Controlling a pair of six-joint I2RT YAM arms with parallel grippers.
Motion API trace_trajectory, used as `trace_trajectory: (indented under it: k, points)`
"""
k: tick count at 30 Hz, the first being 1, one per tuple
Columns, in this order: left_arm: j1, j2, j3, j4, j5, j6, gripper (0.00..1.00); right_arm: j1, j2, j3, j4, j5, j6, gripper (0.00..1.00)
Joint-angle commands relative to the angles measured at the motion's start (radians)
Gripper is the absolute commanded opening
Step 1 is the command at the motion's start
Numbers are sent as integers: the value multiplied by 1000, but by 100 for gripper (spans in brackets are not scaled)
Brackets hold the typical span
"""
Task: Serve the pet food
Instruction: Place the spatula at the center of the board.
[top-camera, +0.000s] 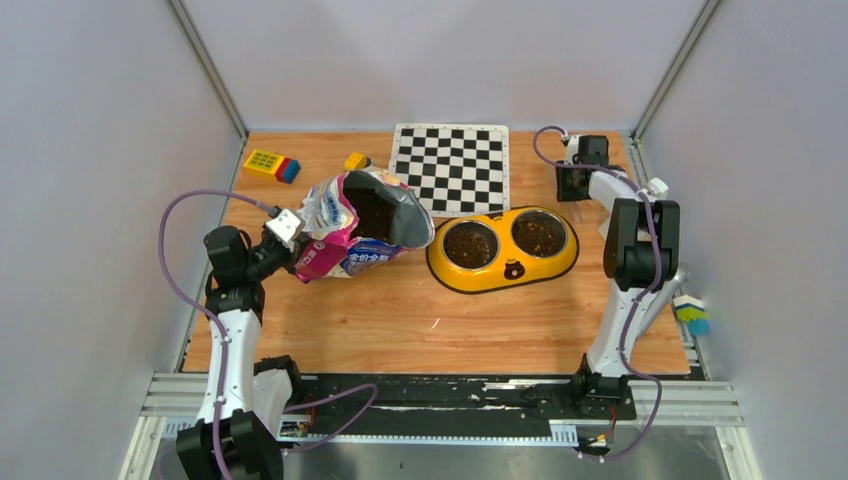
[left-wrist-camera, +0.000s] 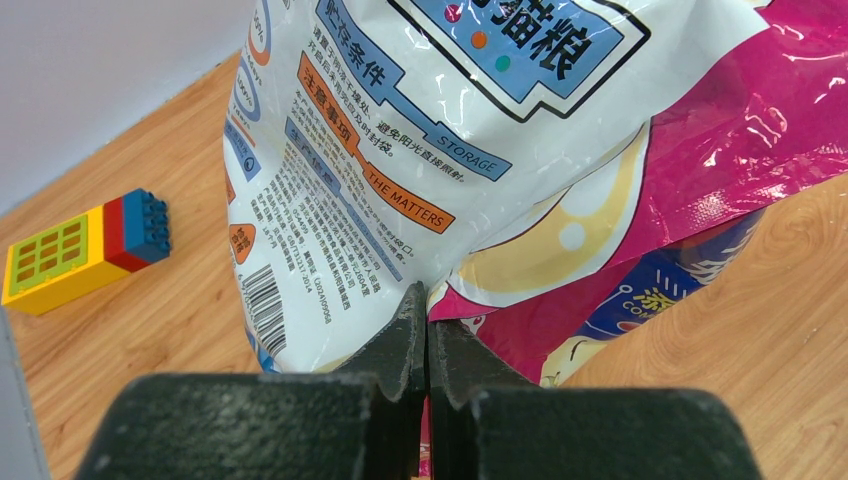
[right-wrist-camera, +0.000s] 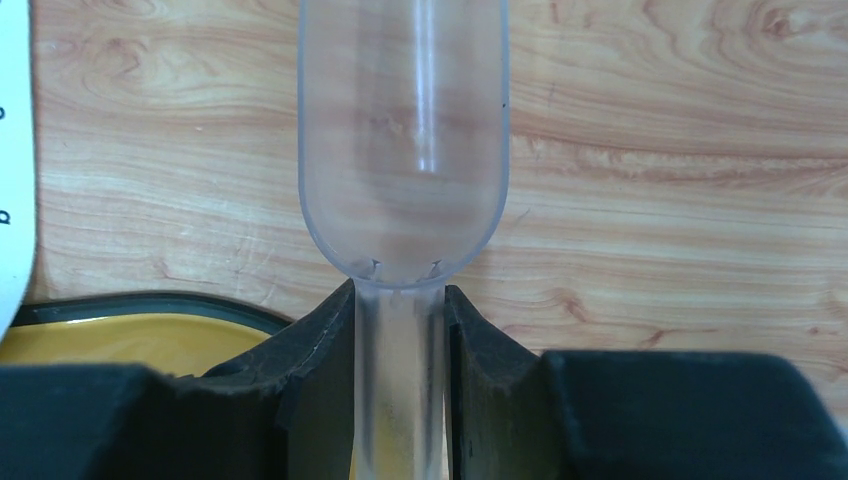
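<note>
Next, my right gripper will lower and release the scoop's handle on the bare wood below it, since both steel cups are filled.
The glossy pink and white cat food bag (top-camera: 345, 228) lies tilted on the wooden table, its torn mouth open toward the right. My left gripper (top-camera: 285, 240) is shut on a fold at the bag's lower edge; in the left wrist view the gripper (left-wrist-camera: 428, 318) pinches the pink film of the bag (left-wrist-camera: 450, 150). Brown pet food (top-camera: 470, 244) fills both steel cups of the yellow double bowl (top-camera: 505, 272). At the back right, my right gripper (top-camera: 573, 190) is shut on the handle of a clear plastic scoop (right-wrist-camera: 403, 140), which holds nothing. The right gripper (right-wrist-camera: 400, 340) hovers over bare wood.
A checkerboard (top-camera: 450, 165) lies at the back centre. Toy bricks (top-camera: 272, 164) and a small yellow brick (top-camera: 356, 160) sit at the back left; the bricks (left-wrist-camera: 80, 250) also show beside the bag. A coloured block (top-camera: 690, 312) sits off the right edge. Grey walls enclose three sides.
</note>
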Motion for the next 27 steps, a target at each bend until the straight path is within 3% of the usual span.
trace_trajectory:
  k: [1, 16, 21, 27]
  points:
    - [11, 2, 8, -39, 14, -2, 0, -11, 20, 26, -27, 20, -18, 20]
    - [11, 4, 11, -39, 19, -1, 0, -49, 43, 37, -80, 41, -58, 35]
    - [11, 7, 11, -40, 20, -1, 0, -56, 36, 50, -97, 30, -62, 48]
    - [11, 8, 13, -41, 22, -1, 0, -56, -12, 61, -110, 5, -73, 54]
